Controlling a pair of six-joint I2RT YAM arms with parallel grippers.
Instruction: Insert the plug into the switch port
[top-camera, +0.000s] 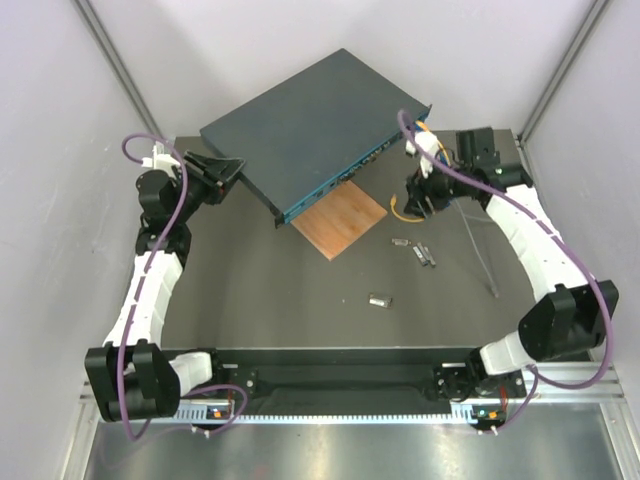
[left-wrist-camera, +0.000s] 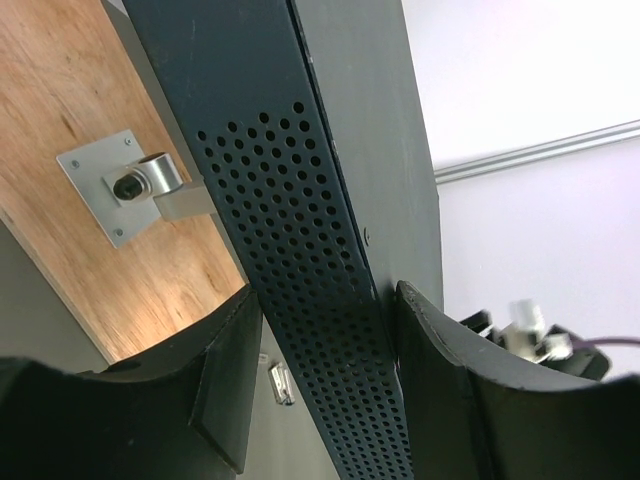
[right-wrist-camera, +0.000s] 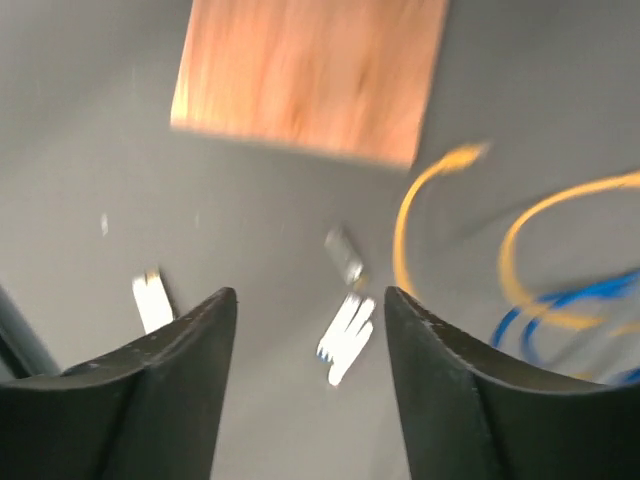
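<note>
I will lower my right gripper onto the small metal connector nearest the wooden square (right-wrist-camera: 345, 256) and turn it slightly, because the connector lies at an angle to my open fingers.
The switch (top-camera: 310, 125), a flat dark blue-grey box with a teal socket face (top-camera: 335, 183), lies at an angle at the back of the table. My left gripper (top-camera: 233, 168) is shut on its left corner. The left wrist view shows the perforated side wall (left-wrist-camera: 300, 260) of the switch pinched between the fingers (left-wrist-camera: 328, 295). My right gripper (top-camera: 420, 195) hangs right of the socket face, open and empty (right-wrist-camera: 310, 295). A yellow cable (right-wrist-camera: 405, 215) curls on the mat below it, its blurred plug end (right-wrist-camera: 465, 153) lying free near the wooden square's corner.
A thin wooden square (top-camera: 342, 218) lies partly under the switch's front and carries a silver fitting (left-wrist-camera: 130, 185). Small metal connectors (top-camera: 425, 255) (top-camera: 378, 299) are scattered on the dark mat. A thin grey cable (top-camera: 480, 248) and a blue cable (right-wrist-camera: 560, 310) lie at the right.
</note>
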